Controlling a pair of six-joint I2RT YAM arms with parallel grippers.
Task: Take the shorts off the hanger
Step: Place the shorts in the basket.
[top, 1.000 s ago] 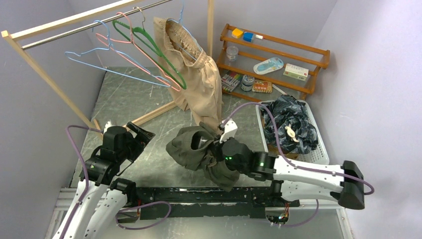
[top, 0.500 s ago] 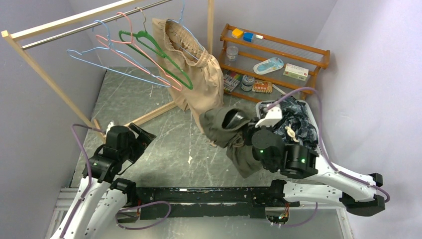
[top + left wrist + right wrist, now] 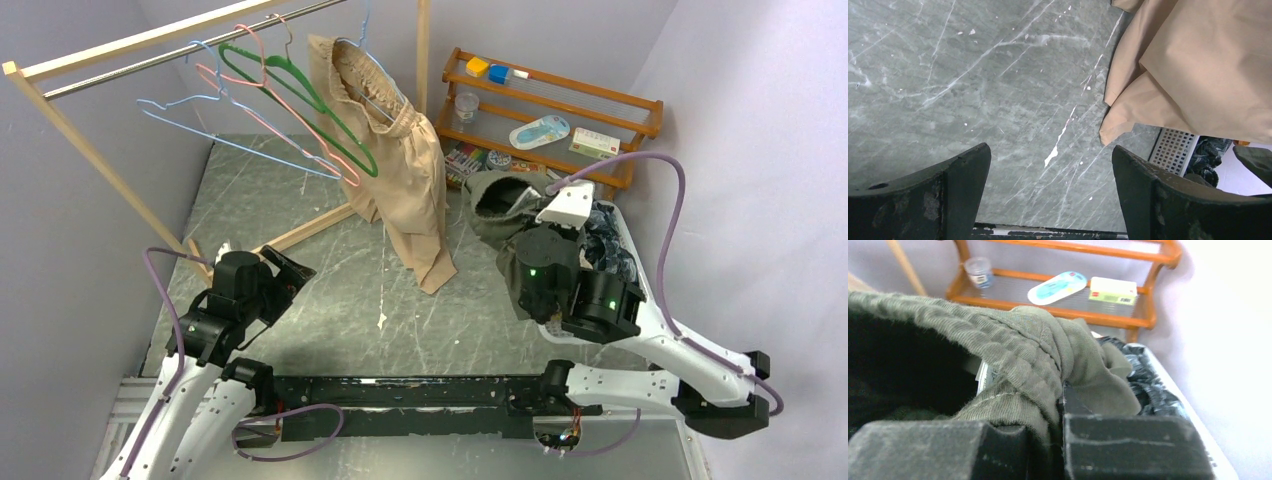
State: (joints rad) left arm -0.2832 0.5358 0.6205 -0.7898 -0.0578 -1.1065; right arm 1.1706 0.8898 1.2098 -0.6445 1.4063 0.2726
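Note:
My right gripper has the olive shorts [image 3: 505,200]. It should bring them over and down and release them inside the white basket below, to its right in the top view.
My right gripper [image 3: 1060,410] is shut on the olive green shorts [image 3: 505,200] and holds them in the air just left of the white basket [image 3: 648,290]; their ribbed waistband [image 3: 1013,365] fills the right wrist view. The dark navy patterned shorts [image 3: 610,250] lie in the basket. The light beige shorts [image 3: 405,165] hang on a blue hanger [image 3: 365,35] from the rack rail; their leg end touches the table and shows in the left wrist view [image 3: 1193,75]. My left gripper [image 3: 1050,165] is open and empty, low over the grey table at the left.
Three empty hangers, blue [image 3: 230,125], pink [image 3: 280,110] and green [image 3: 300,95], hang on the wooden rack [image 3: 90,145]. A wooden shelf [image 3: 560,110] with small items stands at the back right, seen also in the right wrist view [image 3: 1073,290]. Purple walls close both sides.
My right arm has carried the olive green shorts from the table's middle up and right to the basket. The green hanger swings on the rail. The left arm has barely moved.

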